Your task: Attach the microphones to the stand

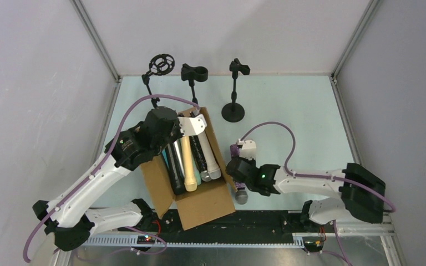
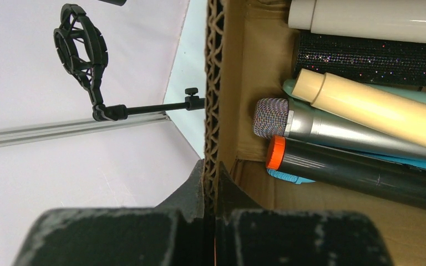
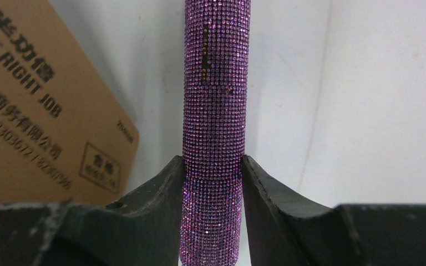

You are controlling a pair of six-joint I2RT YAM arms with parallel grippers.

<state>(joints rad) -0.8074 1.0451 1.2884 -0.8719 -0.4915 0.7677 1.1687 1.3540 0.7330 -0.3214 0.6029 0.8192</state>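
Note:
My right gripper holds the glittery purple microphone above bare tabletop (image 3: 179,136), so it will lower the microphone onto the tabletop toward the box's side next.
My right gripper (image 3: 213,166) is shut on the glittery purple microphone (image 3: 216,100), held by its body just right of the box; from above it (image 1: 238,166) sits over the microphone (image 1: 234,149). My left gripper (image 2: 212,185) is shut on the brown cardboard box's wall (image 2: 213,83), at the box's far end (image 1: 169,136). Inside lie a cream microphone (image 2: 377,108), a silver-grey one (image 2: 333,127), a black one with an orange tip (image 2: 355,166), a mint green one (image 2: 421,97) and a blue one (image 2: 288,176). Three black stands (image 1: 234,111) stand behind.
The open box (image 1: 211,205) lies at the near middle. Behind it stand a shock-mount stand (image 1: 161,65), a clip stand (image 1: 194,73) and a round-base stand. The shock mount also shows in the left wrist view (image 2: 80,50). Enclosure walls ring the table.

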